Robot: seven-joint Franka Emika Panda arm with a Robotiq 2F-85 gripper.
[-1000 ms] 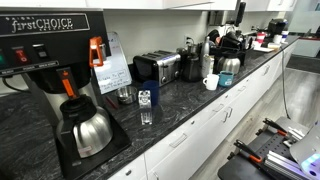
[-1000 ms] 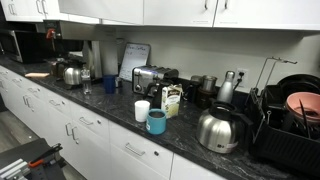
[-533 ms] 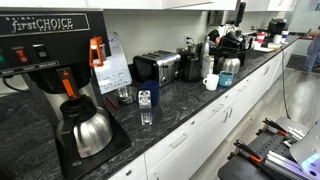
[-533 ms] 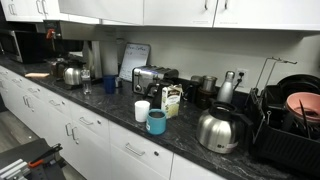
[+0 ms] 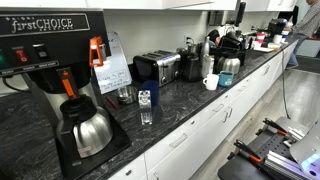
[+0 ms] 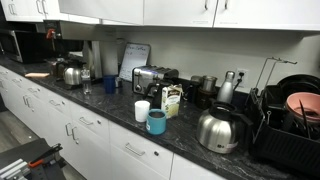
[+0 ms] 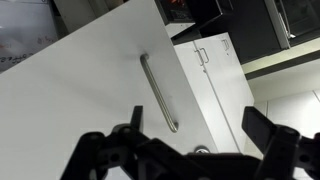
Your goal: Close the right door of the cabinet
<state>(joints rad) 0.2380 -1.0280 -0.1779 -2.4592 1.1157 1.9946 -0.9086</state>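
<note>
The long handle's lower end (image 7: 172,124) is off-centre between my open fingers, so I will move my gripper to the left in the wrist view, onto the handle's middle.
In the wrist view a white cabinet door (image 7: 90,90) with a long vertical metal handle (image 7: 158,92) fills the left and middle and stands at an angle to the neighbouring white door (image 7: 220,85), which has its own small handle. My gripper (image 7: 200,140) is open and empty, its two dark fingers spread at the bottom of the view, close in front of the angled door and just below the handle's lower end. The gripper does not show in either exterior view. White upper cabinets (image 6: 180,10) and lower cabinets (image 5: 200,130) show in the exterior views.
A dark stone counter (image 5: 180,100) carries a coffee machine (image 5: 60,60), a steel carafe (image 5: 85,130), a toaster (image 6: 150,77), cups (image 6: 156,122) and a dish rack (image 6: 290,125). A person (image 5: 305,20) stands at the counter's far end. Dark equipment (image 5: 270,150) lies low on the floor side.
A person at the far end of the counter has come further into an exterior view. The counter items have not moved.
</note>
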